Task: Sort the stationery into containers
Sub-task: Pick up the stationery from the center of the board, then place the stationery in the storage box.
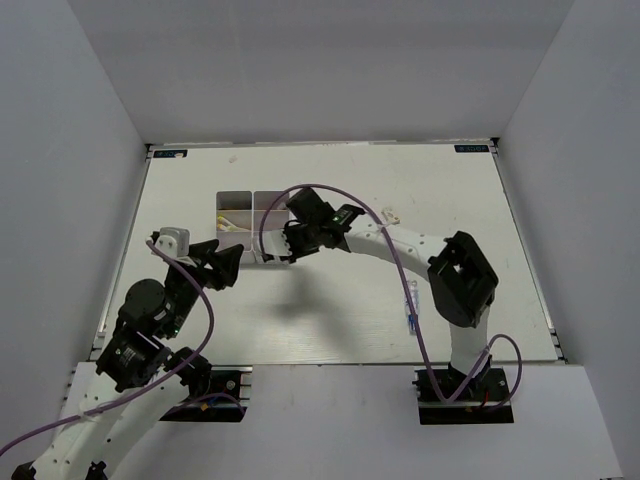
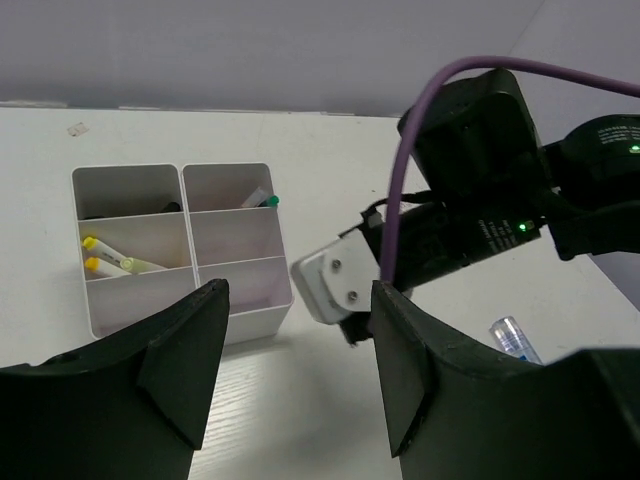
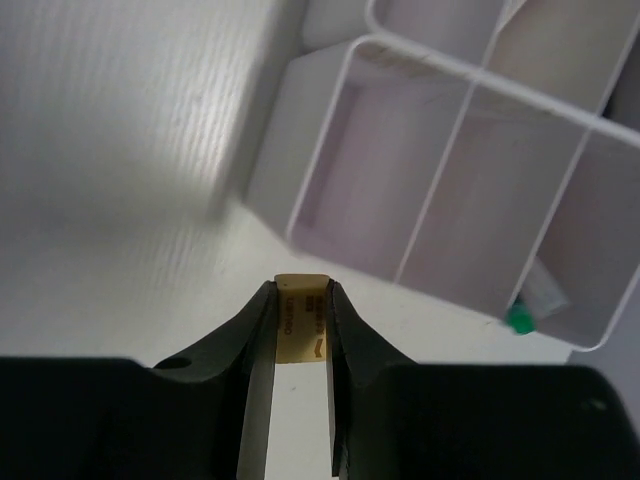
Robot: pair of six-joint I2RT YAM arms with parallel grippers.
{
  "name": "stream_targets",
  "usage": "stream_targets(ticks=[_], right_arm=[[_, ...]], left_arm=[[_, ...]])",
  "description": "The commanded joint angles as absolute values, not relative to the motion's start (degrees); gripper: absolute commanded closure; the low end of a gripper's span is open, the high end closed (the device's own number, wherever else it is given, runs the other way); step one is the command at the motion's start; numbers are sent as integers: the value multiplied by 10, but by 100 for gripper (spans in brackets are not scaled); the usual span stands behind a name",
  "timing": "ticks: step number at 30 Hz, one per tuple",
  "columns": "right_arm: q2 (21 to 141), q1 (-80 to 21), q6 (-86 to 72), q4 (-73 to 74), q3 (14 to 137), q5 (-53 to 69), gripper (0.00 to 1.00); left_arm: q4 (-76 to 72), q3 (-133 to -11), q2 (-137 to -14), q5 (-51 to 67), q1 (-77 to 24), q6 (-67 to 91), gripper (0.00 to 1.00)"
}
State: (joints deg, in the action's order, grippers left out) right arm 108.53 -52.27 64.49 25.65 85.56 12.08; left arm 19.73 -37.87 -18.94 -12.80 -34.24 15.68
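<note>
The organizer's empty middle section [image 1: 273, 222] [image 3: 490, 200] is outward and to the left of my right gripper in the top view, so my right gripper should move outward over that section to release the eraser.
My right gripper [image 3: 301, 302] is shut on a small beige eraser block [image 3: 301, 322] with printed lettering, held just short of the near wall of the white divided organizer [image 3: 345, 65]. A green-capped item [image 3: 532, 301] lies in one of its far compartments. From the left wrist, the organizer [image 2: 182, 172] holds yellow-tipped pens [image 2: 110, 265], a dark item [image 2: 135, 210] and the green-capped item [image 2: 262, 200]. My left gripper [image 2: 300, 350] hangs open over bare table beside the organizer's front. A clear blue-tipped tube [image 1: 411, 305] lies on the table to the right.
The right arm [image 1: 390, 245] arches over the table's middle, its purple cable [image 2: 400, 170] crossing in front of the left wrist camera. A small pale item [image 1: 386, 213] lies behind that arm. Grey walls enclose the table on three sides.
</note>
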Motion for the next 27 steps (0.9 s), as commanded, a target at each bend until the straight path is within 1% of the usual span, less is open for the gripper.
stream_targets(ticks=[1, 6, 12, 16, 19, 20, 23, 24, 27], right_arm=[[1111, -535, 592, 238, 922, 88, 100], [1134, -546, 569, 215, 972, 53, 100], [1163, -546, 548, 203, 1021, 38, 100], [1191, -546, 541, 179, 1041, 22, 97], [1215, -547, 534, 172, 1063, 4, 97], [1217, -548, 533, 170, 1065, 3, 95], [1224, -547, 527, 170, 1070, 4, 82], [1224, -547, 527, 170, 1071, 4, 73], [1218, -547, 526, 163, 1057, -13, 59]], left_arm=[[200, -375, -179, -120, -340, 153, 31], [200, -375, -179, -120, -340, 153, 31], [200, -375, -167, -120, -340, 153, 31], [200, -375, -167, -120, -340, 153, 31], [200, -375, -167, -120, -340, 153, 31], [200, -375, -167, -120, -340, 153, 31], [200, -375, -167, -120, -340, 153, 31], [200, -375, -167, -120, -340, 153, 31], [200, -375, -167, -120, -340, 148, 31]])
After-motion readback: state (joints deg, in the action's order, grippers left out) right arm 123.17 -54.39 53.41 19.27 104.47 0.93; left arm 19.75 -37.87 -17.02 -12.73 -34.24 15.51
